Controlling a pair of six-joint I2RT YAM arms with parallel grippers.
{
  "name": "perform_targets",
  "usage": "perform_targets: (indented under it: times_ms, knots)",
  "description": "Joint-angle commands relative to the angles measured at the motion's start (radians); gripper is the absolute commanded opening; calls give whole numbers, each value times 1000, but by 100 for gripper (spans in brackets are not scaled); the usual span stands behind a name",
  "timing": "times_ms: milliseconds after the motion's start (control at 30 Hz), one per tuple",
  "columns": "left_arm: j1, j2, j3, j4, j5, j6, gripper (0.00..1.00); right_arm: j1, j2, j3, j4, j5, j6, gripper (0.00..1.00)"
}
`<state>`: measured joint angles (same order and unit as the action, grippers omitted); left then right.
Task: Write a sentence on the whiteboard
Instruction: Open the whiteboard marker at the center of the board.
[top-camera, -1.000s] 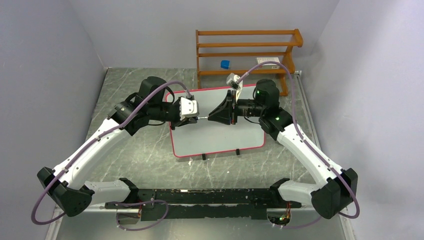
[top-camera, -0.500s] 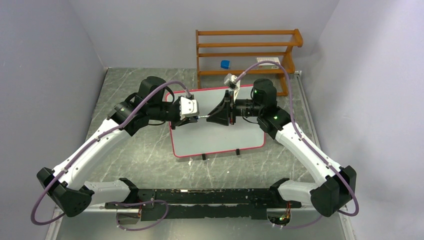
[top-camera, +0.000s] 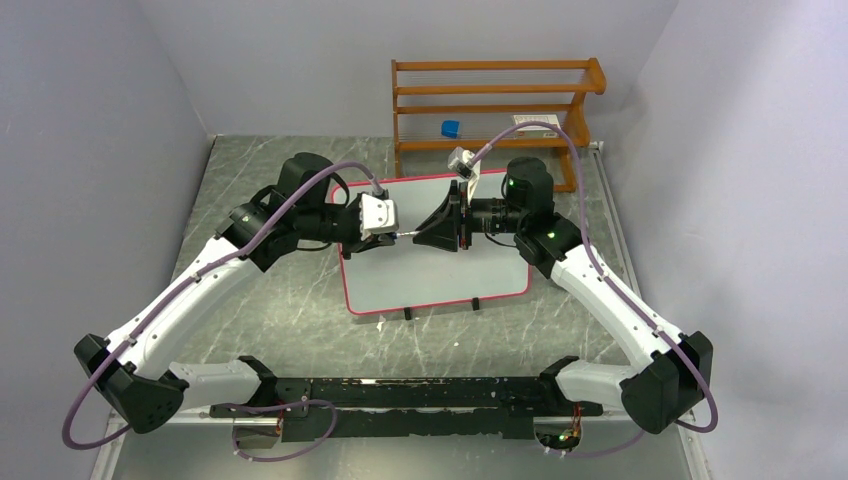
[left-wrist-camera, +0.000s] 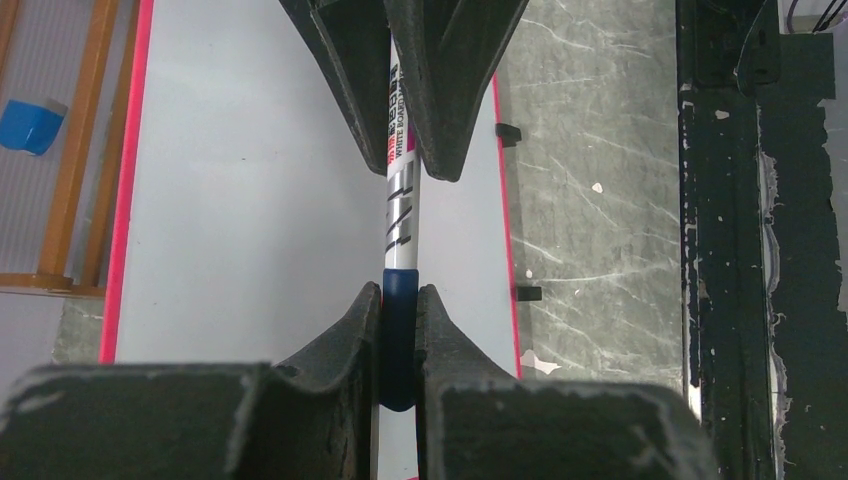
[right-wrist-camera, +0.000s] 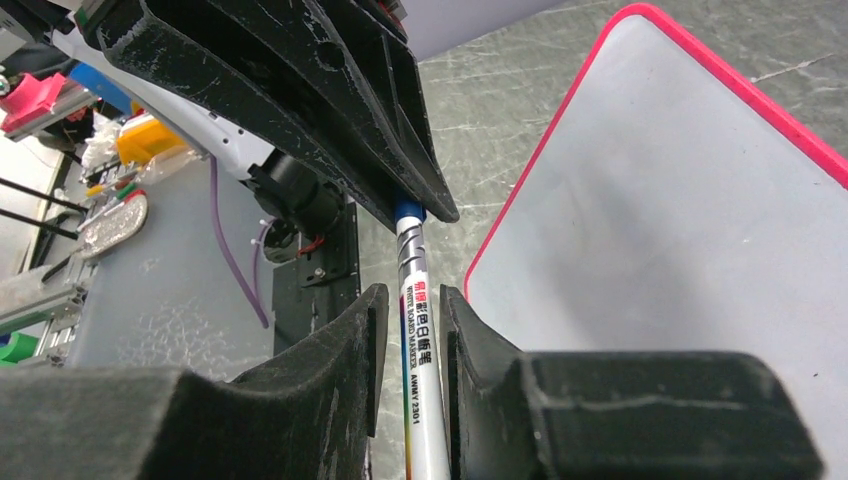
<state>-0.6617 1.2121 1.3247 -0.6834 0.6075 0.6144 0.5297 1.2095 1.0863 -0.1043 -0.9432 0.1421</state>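
I need to pull the marker's cap off next, move my left gripper to the bare tabletop below it, to its left in the top view, and lower to release the cap.
The whiteboard (top-camera: 440, 275) lies flat mid-table, blank, with no sentence on it; it also shows in the left wrist view (left-wrist-camera: 240, 200) and the right wrist view (right-wrist-camera: 680, 200). A white marker (top-camera: 405, 235) with a blue cap hangs level above the board between both grippers. My left gripper (top-camera: 392, 236) is shut on the blue cap (left-wrist-camera: 400, 310). My right gripper (top-camera: 420, 234) faces it, its jaws set narrowly around the marker's printed barrel (right-wrist-camera: 412, 270), with a thin gap showing on one side.
A wooden rack (top-camera: 495, 100) stands at the back behind the board, with a small blue block (top-camera: 450, 128) and a white box (top-camera: 530, 122) on it. Grey walls close in left and right. A black rail (top-camera: 420, 395) runs along the near edge.
My right gripper has shifted a little left toward the left gripper, further over the marker's barrel, then held still. The left arm and the board have not moved.
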Motion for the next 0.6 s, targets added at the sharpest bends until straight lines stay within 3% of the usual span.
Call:
perform_targets:
  times_ms: [0,100,400,567]
  knots:
    - [4,14,13,-4,6,17,5,7,2,29,7,-40,18,29]
    - [4,12,16,-4,10,17,5,8,4,29,8,-39,18,28]
    - [4,15,12,-8,-1,16,5,7,6,27,5,-27,18,1]
    - [4,-10,-7,0,-64,10,5,7,-21,12,8,-25,6,0]
